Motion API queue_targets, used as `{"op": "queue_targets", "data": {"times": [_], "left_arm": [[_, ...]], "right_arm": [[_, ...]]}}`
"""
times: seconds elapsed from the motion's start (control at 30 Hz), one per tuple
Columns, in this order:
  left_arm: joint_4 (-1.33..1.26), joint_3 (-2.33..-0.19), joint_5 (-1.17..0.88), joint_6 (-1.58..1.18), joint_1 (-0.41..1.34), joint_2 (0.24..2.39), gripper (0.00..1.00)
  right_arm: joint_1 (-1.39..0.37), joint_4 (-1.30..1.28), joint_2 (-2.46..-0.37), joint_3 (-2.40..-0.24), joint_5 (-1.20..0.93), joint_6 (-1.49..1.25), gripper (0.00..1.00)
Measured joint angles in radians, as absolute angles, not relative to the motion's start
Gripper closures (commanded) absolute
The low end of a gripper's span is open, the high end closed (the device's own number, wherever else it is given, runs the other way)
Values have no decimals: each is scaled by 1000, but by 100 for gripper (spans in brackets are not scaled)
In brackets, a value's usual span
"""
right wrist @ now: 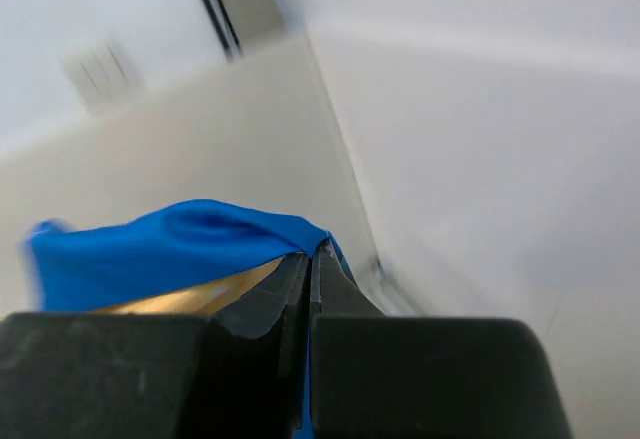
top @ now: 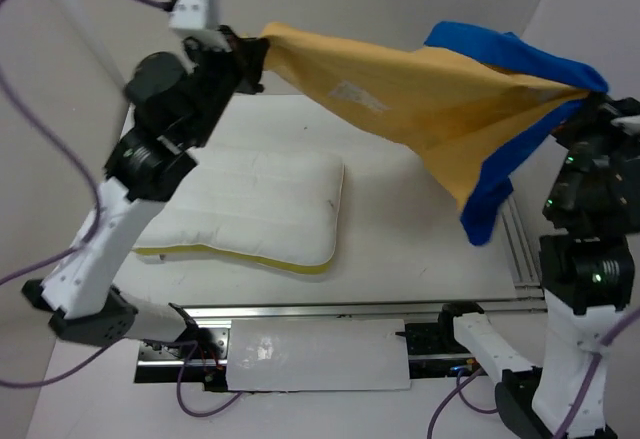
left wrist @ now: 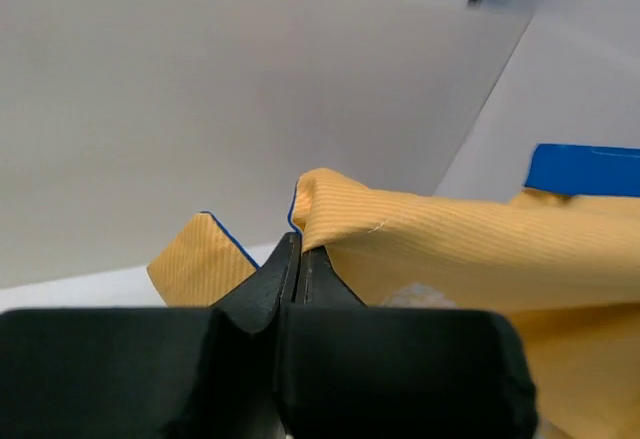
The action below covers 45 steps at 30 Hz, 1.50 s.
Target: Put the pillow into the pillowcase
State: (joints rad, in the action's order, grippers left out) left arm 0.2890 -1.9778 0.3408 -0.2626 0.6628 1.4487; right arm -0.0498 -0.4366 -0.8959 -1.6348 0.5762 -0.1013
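Observation:
I will next swing my left gripper outward, then release the held corner in the air so that the pillowcase drops onto the bare tabletop beside the pillow. The pillowcase (top: pixel 430 94) hangs bunched and needs to be spread.
The pillowcase (top: pixel 430 94) hangs stretched in the air between both arms, its orange-yellow inside showing and its blue outside along the top right and lower right edges. My left gripper (top: pixel 252 54) is shut on its left corner, seen as striped yellow cloth (left wrist: pixel 450 244) at the closed fingertips (left wrist: pixel 298 244). My right gripper (top: pixel 590 94) is shut on its right corner, where blue cloth (right wrist: pixel 170 259) meets the closed tips (right wrist: pixel 315 254). The white pillow (top: pixel 250 209) with a pale yellow edge lies flat on the table, below the left half of the pillowcase.
A white table (top: pixel 420 249) with a metal rail (top: pixel 350 309) along its near edge and another (top: pixel 520 249) at its right side. A white sheet (top: pixel 315 354) lies between the arm bases. Walls stand close behind and to the right.

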Motion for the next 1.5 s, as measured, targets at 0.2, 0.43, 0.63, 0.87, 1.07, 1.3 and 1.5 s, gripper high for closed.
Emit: {"op": "queue_targets", "data": {"times": [0.2, 0.43, 0.63, 0.87, 1.07, 1.3, 1.5], "left_arm": [[283, -1953, 368, -257, 670, 1184, 100], [289, -2003, 370, -223, 675, 1139, 100], [295, -1998, 437, -200, 673, 1178, 100], [254, -2098, 608, -139, 635, 1421, 100], [290, -2416, 527, -191, 478, 1905, 100], [268, -2443, 283, -278, 428, 2282, 0], [275, -2306, 240, -286, 474, 2254, 0]], "right_arm": [[-77, -360, -873, -1848, 525, -4, 100], [-131, -358, -1002, -2110, 390, 123, 100], [-169, -339, -1005, -2057, 378, 152, 100], [-222, -308, -1083, -1793, 534, 96, 100], [-142, -369, -1395, -1626, 607, -86, 100], [211, -529, -1776, -1609, 422, -313, 82], [318, -519, -1753, -1503, 279, -329, 17]]}}
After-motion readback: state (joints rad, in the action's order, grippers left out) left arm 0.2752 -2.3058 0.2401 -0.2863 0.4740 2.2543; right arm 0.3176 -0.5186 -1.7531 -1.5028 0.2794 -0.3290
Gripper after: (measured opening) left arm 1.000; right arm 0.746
